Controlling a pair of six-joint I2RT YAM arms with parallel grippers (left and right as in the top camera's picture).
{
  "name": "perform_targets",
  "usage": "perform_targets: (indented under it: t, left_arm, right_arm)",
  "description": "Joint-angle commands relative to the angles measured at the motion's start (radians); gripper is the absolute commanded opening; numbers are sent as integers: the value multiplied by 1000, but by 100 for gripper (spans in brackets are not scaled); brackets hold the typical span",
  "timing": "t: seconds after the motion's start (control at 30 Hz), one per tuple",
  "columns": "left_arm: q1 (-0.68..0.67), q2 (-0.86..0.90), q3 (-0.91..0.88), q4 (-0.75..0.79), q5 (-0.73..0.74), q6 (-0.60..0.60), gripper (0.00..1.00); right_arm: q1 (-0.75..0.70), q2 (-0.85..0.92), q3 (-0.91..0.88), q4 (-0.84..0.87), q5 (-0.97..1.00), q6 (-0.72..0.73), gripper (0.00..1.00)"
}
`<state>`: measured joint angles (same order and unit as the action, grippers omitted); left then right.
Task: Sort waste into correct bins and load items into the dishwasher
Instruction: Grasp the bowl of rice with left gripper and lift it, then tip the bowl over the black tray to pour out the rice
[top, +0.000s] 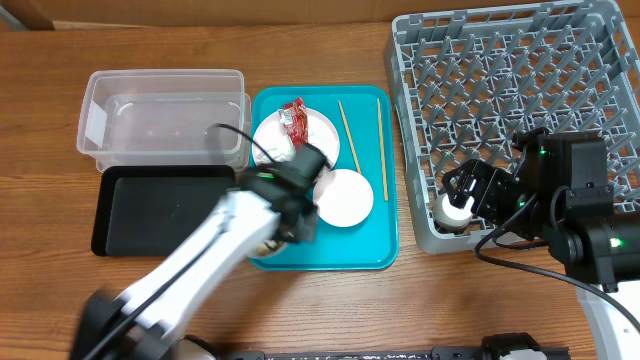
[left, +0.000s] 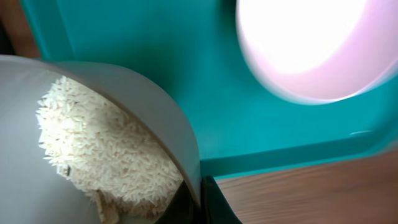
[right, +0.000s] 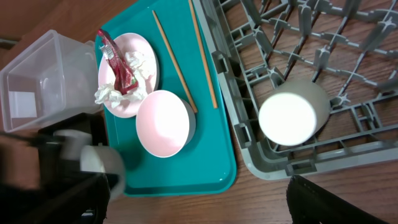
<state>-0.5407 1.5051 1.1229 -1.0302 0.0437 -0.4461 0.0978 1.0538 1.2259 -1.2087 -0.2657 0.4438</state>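
Observation:
Next, my left gripper will swing and tilt over the black tray, then return to release the rice bowl's rim at the teal tray's near end, since that bowl holds rice.
My left gripper is shut on the rim of a white bowl that holds white rice, at the front left of the teal tray. An upright white bowl sits beside it. A small plate carries the red wrapper and the white napkin. Two chopsticks lie on the tray. My right gripper is open above a small white cup lying in the grey rack.
The clear tub stands at the back left, with the black tray in front of it. My left arm crosses the black tray's right end. The rack fills the right side of the table.

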Motion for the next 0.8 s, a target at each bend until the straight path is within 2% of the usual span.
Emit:
perform_targets:
  t: [0.0, 0.1, 0.13, 0.2, 0.33, 0.53, 0.77]
  left_arm:
    - [173, -154, 36, 17, 288, 102, 4]
    - [356, -211, 36, 18, 506, 195, 4]
    - [468, -213, 35, 11, 658, 272, 4]
    - [596, -198, 26, -3, 821, 348, 4]
    - [797, -122, -3, -58, 1022, 488, 4]
    - [955, 82, -24, -162, 1179, 712, 4]
    - [1030, 291, -23, -312, 1379, 943, 4]
  right_arm:
    - [-6, -10, 19, 3, -5, -6, 92]
    - [-6, -10, 19, 3, -5, -6, 92]
    - [-6, -10, 19, 3, -5, -6, 92]
    - [-6, -10, 19, 3, -5, -6, 92]
    - [-6, -10, 19, 2, -5, -6, 92]
    - [-6, -10, 19, 2, -5, -6, 92]
    - [-6, -10, 19, 1, -5, -6, 92]
